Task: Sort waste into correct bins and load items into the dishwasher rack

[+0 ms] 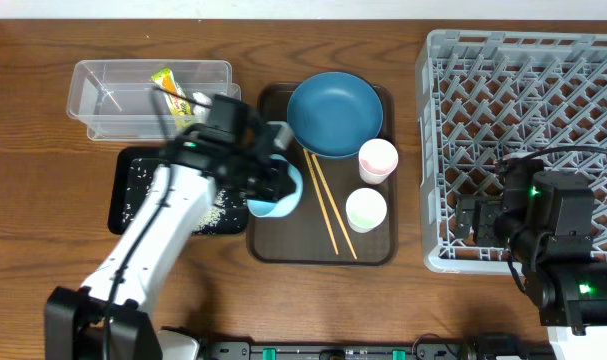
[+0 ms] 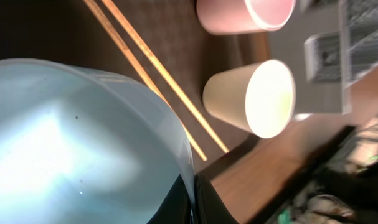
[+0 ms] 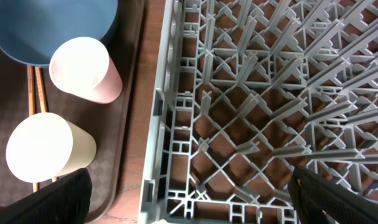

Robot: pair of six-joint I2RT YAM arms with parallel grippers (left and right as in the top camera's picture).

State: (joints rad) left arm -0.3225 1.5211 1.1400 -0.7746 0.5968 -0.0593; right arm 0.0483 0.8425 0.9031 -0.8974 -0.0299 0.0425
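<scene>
The light blue bowl in my left gripper comes down flat onto the open space beside the chopsticks on the brown serving tray next.
My left gripper (image 1: 279,172) is shut on the rim of the light blue bowl (image 1: 283,198), over the left edge of the brown serving tray (image 1: 268,245); in the left wrist view (image 2: 193,202) its fingers pinch the bowl wall (image 2: 70,143). The dark blue plate (image 1: 334,113), pinkish cup (image 1: 377,159), greenish cup (image 1: 366,209) and chopsticks (image 1: 328,205) lie on the tray. The snack wrapper (image 1: 173,92) is in the clear tub (image 1: 113,100). Rice grains (image 1: 215,213) lie on the black tray (image 1: 133,190). My right gripper (image 3: 189,193) is open above the grey rack (image 1: 543,90). A white tissue shows in the clear tub, partly hidden by my left arm.
The rack (image 3: 257,93) fills the right side of the table. The brown serving tray's rim (image 3: 129,124) sits just left of it, with both cups (image 3: 83,68) and the plate (image 3: 51,25) nearby in the right wrist view.
</scene>
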